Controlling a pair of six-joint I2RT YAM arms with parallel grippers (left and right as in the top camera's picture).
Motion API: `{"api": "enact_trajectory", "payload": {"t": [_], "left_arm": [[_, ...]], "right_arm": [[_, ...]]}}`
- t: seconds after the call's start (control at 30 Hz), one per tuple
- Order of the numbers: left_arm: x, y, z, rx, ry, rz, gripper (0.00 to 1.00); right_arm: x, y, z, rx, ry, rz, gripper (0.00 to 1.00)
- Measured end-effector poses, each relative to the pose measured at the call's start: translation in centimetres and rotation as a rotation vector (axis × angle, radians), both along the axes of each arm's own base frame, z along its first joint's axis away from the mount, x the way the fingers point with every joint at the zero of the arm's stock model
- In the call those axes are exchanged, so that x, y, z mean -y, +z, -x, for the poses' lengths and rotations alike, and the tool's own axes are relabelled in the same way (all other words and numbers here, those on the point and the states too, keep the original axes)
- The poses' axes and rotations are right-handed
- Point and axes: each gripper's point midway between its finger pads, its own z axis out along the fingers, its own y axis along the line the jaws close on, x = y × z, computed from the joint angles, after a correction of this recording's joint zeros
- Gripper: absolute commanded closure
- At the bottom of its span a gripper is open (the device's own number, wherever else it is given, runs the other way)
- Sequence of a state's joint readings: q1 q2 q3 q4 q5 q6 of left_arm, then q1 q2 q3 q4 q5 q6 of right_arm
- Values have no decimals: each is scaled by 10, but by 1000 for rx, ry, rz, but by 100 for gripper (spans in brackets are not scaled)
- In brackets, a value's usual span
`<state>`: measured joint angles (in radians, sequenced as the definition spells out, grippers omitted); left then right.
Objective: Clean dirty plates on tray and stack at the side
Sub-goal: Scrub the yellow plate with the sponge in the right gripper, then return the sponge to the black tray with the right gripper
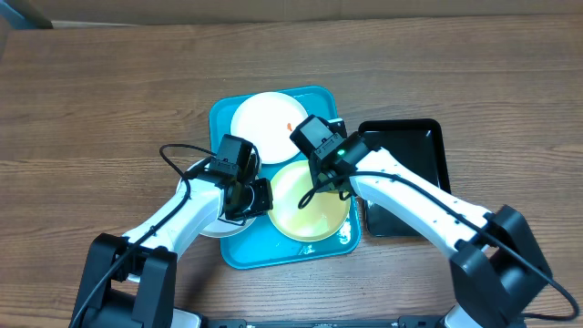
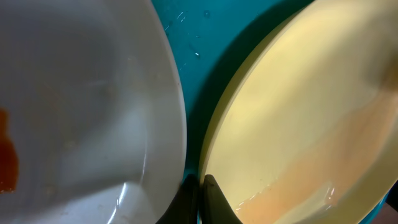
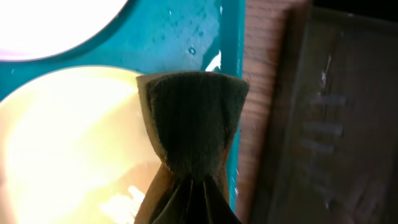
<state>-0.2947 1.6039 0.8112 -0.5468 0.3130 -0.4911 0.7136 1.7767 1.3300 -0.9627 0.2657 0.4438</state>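
Observation:
My right gripper carries the raised sponge (image 3: 193, 118) away from the yellow-green plate (image 1: 305, 208) next, then lowers it over the black tray, since that tray is free of plates.
The turquoise tray (image 1: 225, 117) holds a white plate (image 1: 262, 128) with an orange smear at the back and the pale yellow-green plate (image 1: 305, 208) in front, wet with orange-tinted water. A second white plate (image 1: 204, 228) lies at the tray's left edge, partly under my left arm. My left gripper (image 1: 250, 196) is shut, its tips (image 2: 200, 190) down at the yellow-green plate's (image 2: 298, 112) left rim, next to a white plate (image 2: 87, 93). My right gripper (image 1: 323, 175) is shut on a dark scrubbing sponge (image 3: 193, 118) over the yellow-green plate's (image 3: 68, 143) right edge.
A glossy black tray (image 1: 405, 178) lies right of the turquoise tray, and it shows in the right wrist view (image 3: 336, 112) with a strip of wooden table between them. Water drops lie on the turquoise tray (image 3: 180, 37).

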Motion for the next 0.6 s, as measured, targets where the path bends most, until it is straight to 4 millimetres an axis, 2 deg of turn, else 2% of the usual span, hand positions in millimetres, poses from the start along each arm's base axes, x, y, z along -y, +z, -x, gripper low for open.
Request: {"api": "enact_trajectory", "payload": {"t": [0.13,0.2,0.3,0.43,0.6], "left_arm": [[0,0,0,0,0,0,96],[0,0,0,1,0,0,96],[0,0,0,2,0,-1,96],[0,0,0,2,1,-2,96],[0,0,0,2,0,-2,96]], "right_arm": [[20,22,8,-8,-30,-3,96],[41,32,8,-17,-85,-1,96],[68,33,-1,-30,-174,-15,96],[98,10,-13,-66,-269,-91,96],[127,-35,5,-157,-344,-136,96]]}}
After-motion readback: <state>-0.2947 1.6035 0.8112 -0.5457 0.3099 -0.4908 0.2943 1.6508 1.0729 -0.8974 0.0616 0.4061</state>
